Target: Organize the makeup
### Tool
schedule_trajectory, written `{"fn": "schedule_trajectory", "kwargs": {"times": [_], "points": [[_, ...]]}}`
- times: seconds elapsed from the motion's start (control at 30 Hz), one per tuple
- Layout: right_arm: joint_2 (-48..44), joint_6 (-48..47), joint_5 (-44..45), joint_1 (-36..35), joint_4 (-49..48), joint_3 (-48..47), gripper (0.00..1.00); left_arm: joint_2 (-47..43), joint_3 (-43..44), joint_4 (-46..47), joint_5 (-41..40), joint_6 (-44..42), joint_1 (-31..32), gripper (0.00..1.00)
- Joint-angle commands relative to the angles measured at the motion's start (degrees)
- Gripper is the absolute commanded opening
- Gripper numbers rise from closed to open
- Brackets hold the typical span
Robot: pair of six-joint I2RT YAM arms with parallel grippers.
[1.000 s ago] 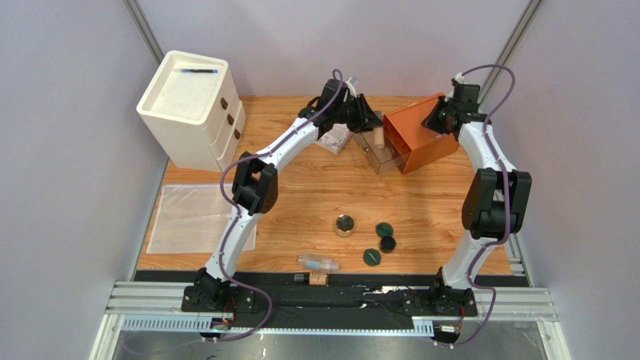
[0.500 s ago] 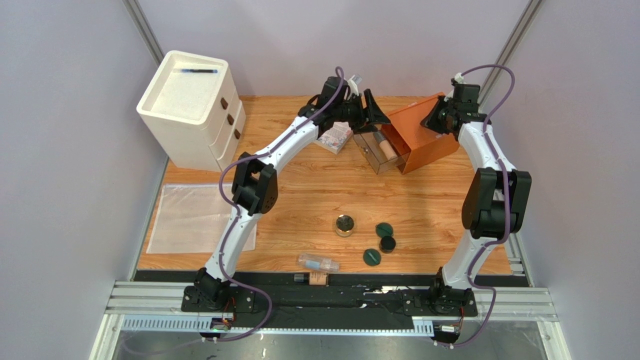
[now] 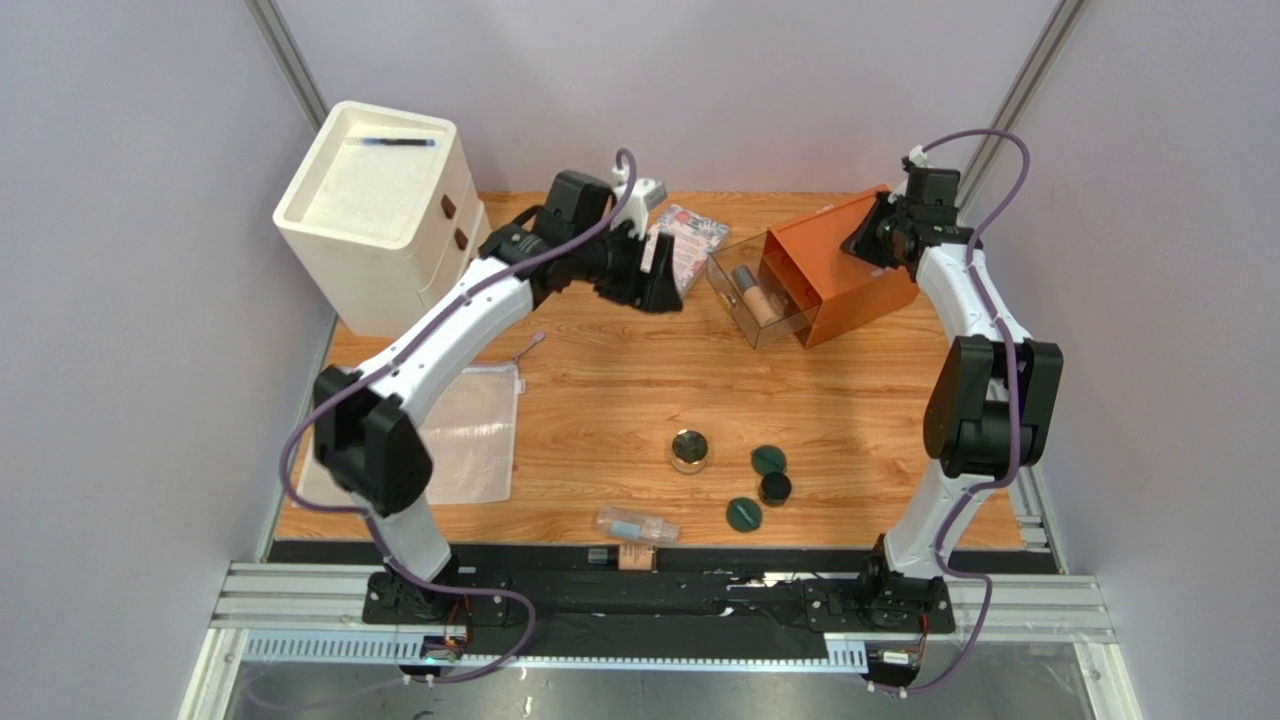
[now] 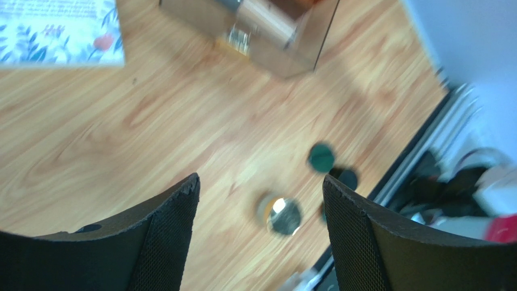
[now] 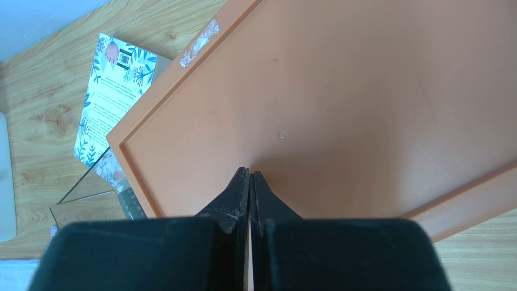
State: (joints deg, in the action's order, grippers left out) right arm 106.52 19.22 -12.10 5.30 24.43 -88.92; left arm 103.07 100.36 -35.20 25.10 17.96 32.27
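The small clear tube (image 4: 298, 280) lies at the table's near edge, so I will bring my open left gripper back and down past the gold-rimmed compact onto it.
My left gripper (image 3: 655, 275) hangs open and empty over the back of the table, left of the clear box (image 3: 747, 308). One pinkish tube (image 3: 766, 299) lies inside that box. In the left wrist view the gripper (image 4: 261, 182) frames the gold-rimmed compact (image 4: 281, 216), a green disc (image 4: 320, 157) and the black jar (image 4: 348, 177) far below. The compact (image 3: 690, 449), two green discs (image 3: 769, 458) (image 3: 742, 513), the jar (image 3: 775, 488) and two tubes (image 3: 634, 527) (image 3: 639, 558) lie near the front. My right gripper (image 5: 250, 176) is shut, tips against the top of the orange drawer cabinet (image 5: 364, 97).
A floral booklet (image 3: 688, 240) lies just behind the left gripper. The white drawer unit (image 3: 383, 210) at the back left carries a black pen (image 3: 398, 141). A clear plastic bag (image 3: 436, 435) lies flat at the left. The clear box is a drawer pulled out of the orange cabinet.
The left gripper opened at the clear box, left a tube inside it, and the arm swung back to the left. The right arm has stayed put.
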Motion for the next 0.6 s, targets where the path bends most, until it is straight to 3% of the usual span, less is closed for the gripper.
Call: {"fn": "schedule_trajectory", "kwargs": {"times": [0.0, 0.23, 0.57], "points": [[4.13, -1.56, 0.94, -0.47, 11.35, 3.58, 0.0, -9.01, -14.88, -5.4, -5.85, -20.2, 3.14, 0.8], [3.87, -1.65, 1.2, -0.47, 11.17, 4.73, 0.0, -16.4, -28.63, -6.55, -4.97, -32.44, 12.88, 0.81], [4.13, -1.73, 1.29, -0.47, 11.52, 5.08, 0.0, -20.35, -35.31, -13.49, -4.19, -33.86, 17.38, 0.81]]}}
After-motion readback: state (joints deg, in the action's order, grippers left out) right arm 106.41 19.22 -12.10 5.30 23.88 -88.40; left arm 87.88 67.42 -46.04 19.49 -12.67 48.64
